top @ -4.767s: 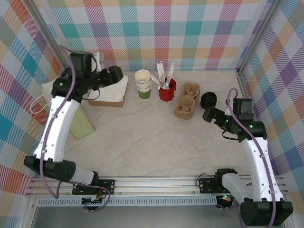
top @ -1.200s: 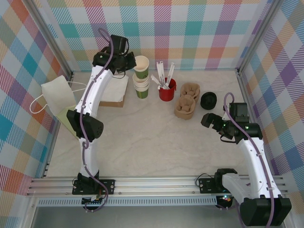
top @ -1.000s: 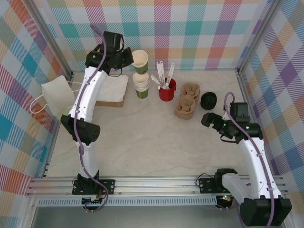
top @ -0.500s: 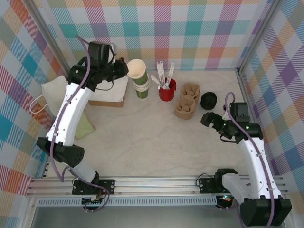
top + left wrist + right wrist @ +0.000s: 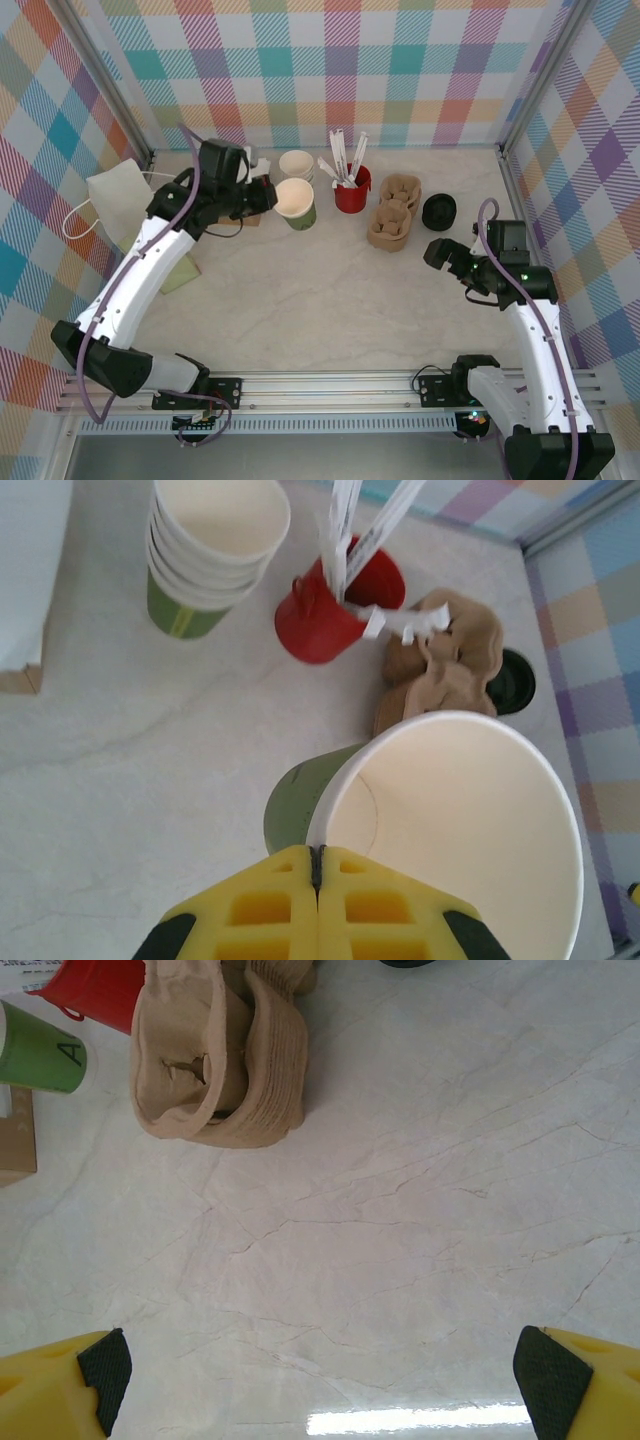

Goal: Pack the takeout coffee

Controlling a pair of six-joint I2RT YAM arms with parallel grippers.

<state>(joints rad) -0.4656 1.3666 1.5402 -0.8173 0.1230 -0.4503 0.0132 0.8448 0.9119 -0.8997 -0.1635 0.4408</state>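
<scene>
I will next move my left gripper back and down and release the cup on bare tabletop before the red cup (image 5: 341, 274), as that spot is below and back from it.
My left gripper (image 5: 262, 196) is shut on the rim of a lidless olive-green paper cup (image 5: 295, 201) with a cream inside. It holds the cup just in front of the stack of green cups (image 5: 297, 165). In the left wrist view the yellow fingers (image 5: 290, 885) pinch the cup (image 5: 455, 830) wall, and the cup is tilted over the table. A round black lid (image 5: 438, 211) lies at the right, past the brown cup carriers (image 5: 392, 210). My right gripper (image 5: 440, 248) stands open near the lid, holding nothing (image 5: 322, 1368). A lidded takeout coffee is out of view.
A red cup of white sticks (image 5: 351, 190) stands between the cup stack and the carriers (image 5: 220, 1060). The paper bag (image 5: 125, 200) lies at the far left by the wall. A brown box (image 5: 250, 216) sits under my left arm.
My left arm has lifted one cup off the stack and brought it in front of the stack. The right arm has stayed put.
</scene>
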